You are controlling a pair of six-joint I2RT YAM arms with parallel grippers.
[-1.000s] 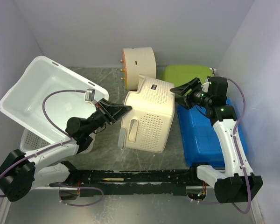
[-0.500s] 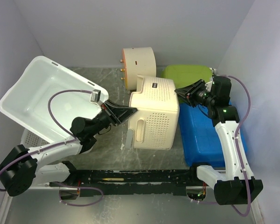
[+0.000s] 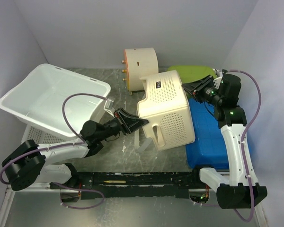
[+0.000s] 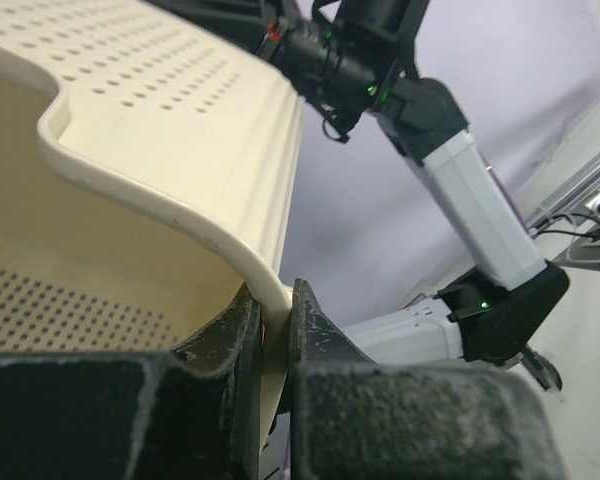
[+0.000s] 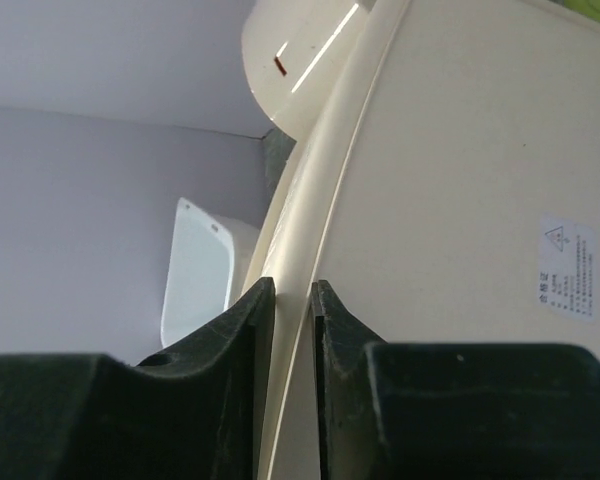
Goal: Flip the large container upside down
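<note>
My left gripper brings the container's pinched rim down toward the bare tabletop with a downward tilt and releases it next. The container's opening still faces partly sideways.
The large cream perforated container [image 3: 166, 109] hangs tilted above the table between both arms, its labelled base turned to the right and its opening down and to the left. My left gripper [image 3: 141, 122] is shut on its lower rim; in the left wrist view the curved rim [image 4: 180, 200] sits pinched at the gripper [image 4: 276, 318]. My right gripper [image 3: 187, 88] is shut on the upper right edge; the right wrist view shows the gripper [image 5: 292, 300] clamped on that edge, beside the labelled base [image 5: 470, 170].
A large white tub [image 3: 52, 101] rests at the left on a white perforated basket [image 3: 35, 138]. A round cream box [image 3: 141, 66] stands at the back. A green lid [image 3: 191, 73] and a blue lid [image 3: 210, 139] lie at the right, under the container's edge.
Both arms have carried the cream container up and to the right and tipped it further over. The white tub at the left has dropped from steeply tilted to nearly level.
</note>
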